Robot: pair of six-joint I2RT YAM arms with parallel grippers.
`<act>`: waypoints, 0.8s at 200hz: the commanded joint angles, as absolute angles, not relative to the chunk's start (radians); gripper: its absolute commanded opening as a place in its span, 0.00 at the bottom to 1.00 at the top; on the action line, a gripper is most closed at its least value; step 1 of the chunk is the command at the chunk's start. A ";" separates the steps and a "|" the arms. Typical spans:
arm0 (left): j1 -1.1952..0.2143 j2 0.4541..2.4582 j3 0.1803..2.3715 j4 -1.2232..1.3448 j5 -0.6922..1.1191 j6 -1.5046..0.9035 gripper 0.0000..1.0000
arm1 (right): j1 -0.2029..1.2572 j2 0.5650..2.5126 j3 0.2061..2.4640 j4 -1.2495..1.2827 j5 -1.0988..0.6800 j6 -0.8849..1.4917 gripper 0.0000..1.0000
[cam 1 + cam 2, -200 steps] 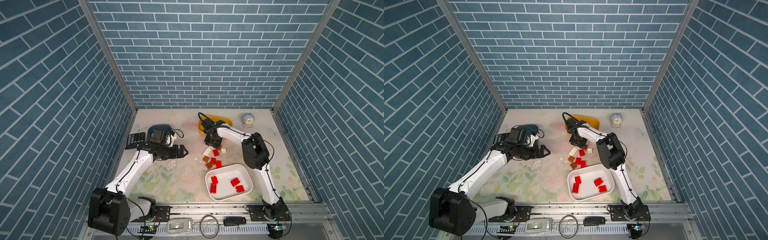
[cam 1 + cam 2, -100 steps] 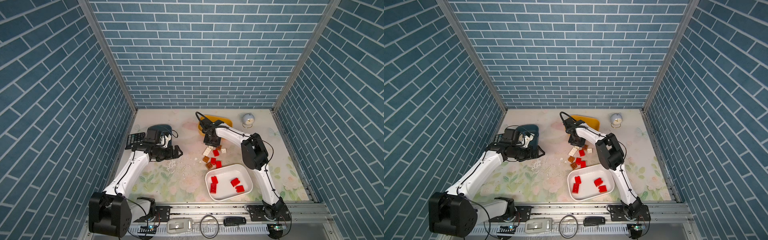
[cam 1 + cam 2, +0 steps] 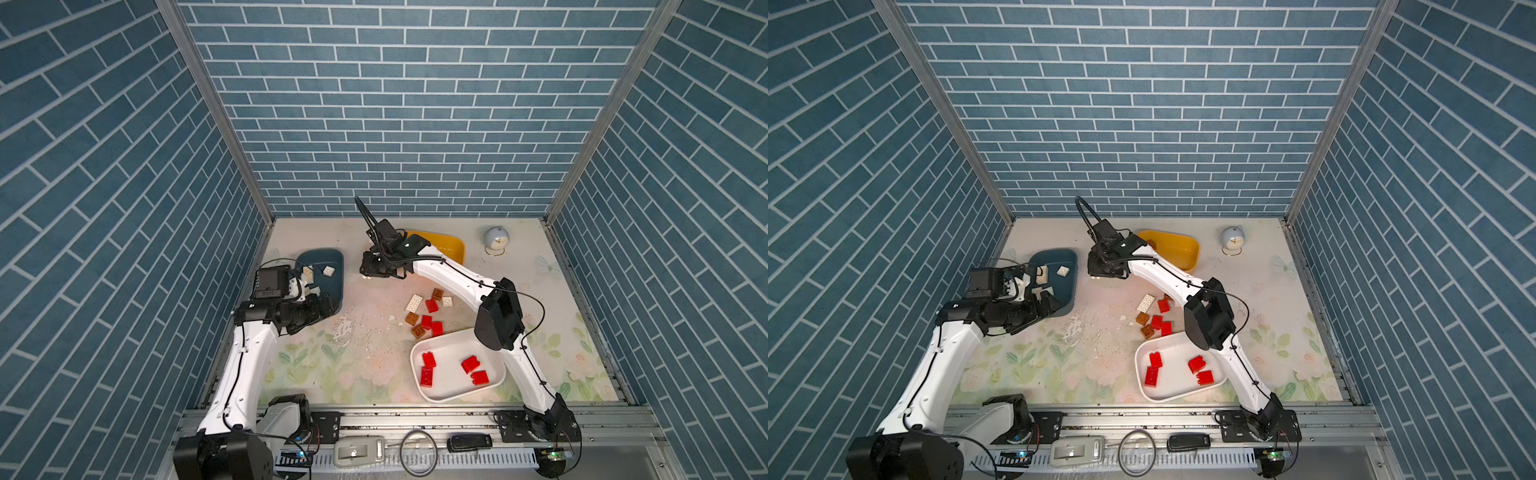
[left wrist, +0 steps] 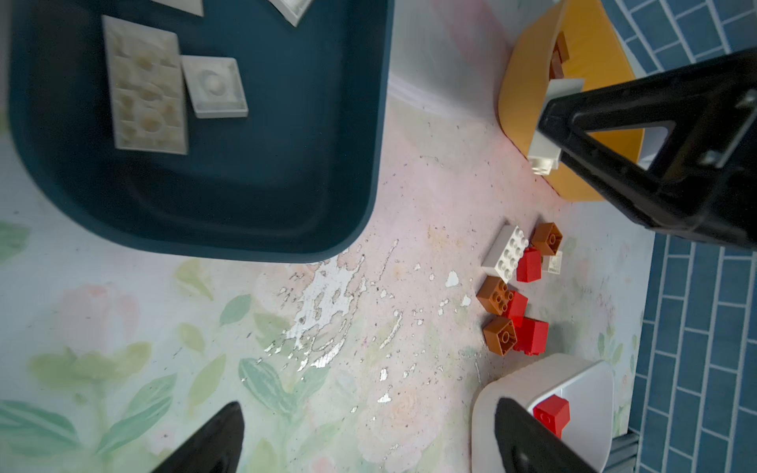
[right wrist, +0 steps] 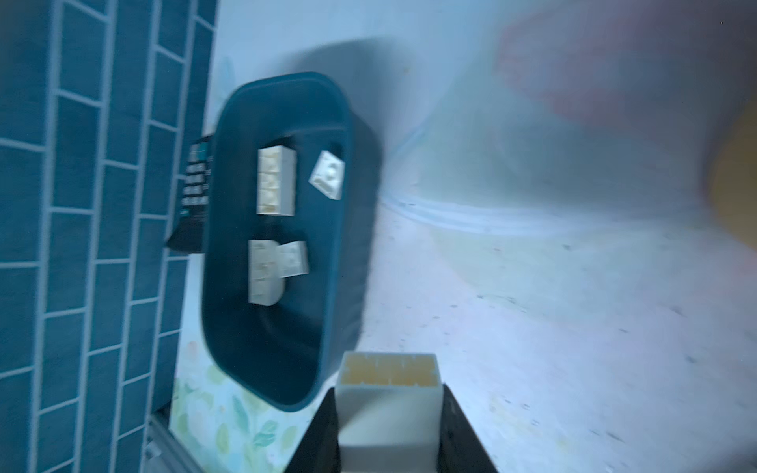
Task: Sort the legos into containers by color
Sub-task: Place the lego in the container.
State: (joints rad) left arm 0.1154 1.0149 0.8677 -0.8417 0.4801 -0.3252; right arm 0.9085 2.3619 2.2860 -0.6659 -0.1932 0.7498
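Next, my right gripper goes across the mat and over the teal tub's bare bottom and releases the white lego, since white legos already lie there.
My right gripper (image 5: 389,413) is shut on a white lego (image 5: 389,393), held above the mat between the yellow tub (image 3: 451,247) and the dark teal tub (image 3: 328,259); the left wrist view shows this lego (image 4: 545,155) too. The teal tub (image 5: 229,327) holds several white legos (image 5: 276,186). My left gripper (image 4: 368,413) hangs open and empty at that tub's near corner (image 3: 1065,307). Loose red, brown and white legos (image 3: 428,311) lie mid-table. The white tub (image 3: 453,392) holds several red legos (image 3: 469,363). A brown lego (image 4: 559,57) lies in the yellow tub.
A small round clock (image 3: 496,240) stands at the back right. A black calculator (image 5: 194,184) lies beside the teal tub against the left wall. The mat (image 4: 323,303) is scuffed in the middle. Tiled walls close in three sides.
My right gripper closed on the white lego, lifted it from the loose pile and moved left toward the teal tub. My left arm drew back to the left, still open.
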 commanded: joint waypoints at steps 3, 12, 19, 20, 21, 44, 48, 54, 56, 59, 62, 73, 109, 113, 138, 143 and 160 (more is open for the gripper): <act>0.165 0.979 0.837 -0.887 0.469 -0.350 0.97 | 0.910 2.439 2.330 -0.541 -0.331 0.738 0.27; 0.177 0.974 0.831 -0.891 0.471 -0.351 0.97 | 0.914 2.452 2.336 -0.501 -0.360 0.749 0.27; 0.185 0.971 0.829 -0.896 0.473 -0.348 0.96 | 0.917 2.463 2.338 -0.464 -0.378 0.762 0.27; 0.185 0.970 0.829 -0.897 0.473 -0.347 0.96 | 0.918 2.464 2.339 -0.460 -0.380 0.763 0.28; 0.185 0.971 0.828 -0.897 0.473 -0.347 0.96 | 0.919 2.466 2.341 -0.456 -0.382 0.765 0.27; 0.202 0.964 0.830 -0.905 0.475 -0.342 0.96 | 0.930 2.517 2.391 -0.403 -0.396 0.777 0.28; 0.204 0.965 0.830 -0.905 0.474 -0.343 0.96 | 0.930 2.529 2.398 -0.395 -0.401 0.786 0.28; 0.205 0.964 0.832 -0.904 0.475 -0.344 0.96 | 0.930 2.543 2.407 -0.375 -0.410 0.797 0.28; 0.207 0.963 0.831 -0.903 0.475 -0.344 0.96 | 0.931 2.547 2.411 -0.368 -0.413 0.801 0.28; 0.207 0.964 0.832 -0.902 0.475 -0.346 0.97 | 0.931 2.555 2.418 -0.358 -0.415 0.806 0.28; 0.208 0.964 0.832 -0.900 0.475 -0.349 0.96 | 0.931 2.560 2.424 -0.353 -0.417 0.809 0.28; 0.210 0.966 0.826 -0.887 0.479 -0.360 0.96 | 0.933 2.590 2.461 -0.341 -0.414 0.817 0.28; 0.210 0.970 0.805 -0.859 0.494 -0.369 0.96 | 0.940 2.651 2.512 -0.300 -0.410 0.848 0.32; 0.210 0.970 0.803 -0.858 0.494 -0.369 0.96 | 0.941 2.658 2.519 -0.297 -0.416 0.847 0.33; 0.209 0.972 0.791 -0.848 0.500 -0.368 0.96 | 0.945 2.662 2.525 -0.292 -0.444 0.837 0.53; 0.210 0.971 0.789 -0.847 0.502 -0.369 0.96 | 0.945 2.657 2.525 -0.296 -0.449 0.832 0.56; 0.209 0.968 0.783 -0.842 0.509 -0.369 0.96 | 0.943 2.622 2.521 -0.337 -0.441 0.795 0.67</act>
State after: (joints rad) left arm 0.2043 0.9749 0.8013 -0.8543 0.4938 -0.3687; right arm 0.9375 2.6518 2.4981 -0.3252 -0.4191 0.8280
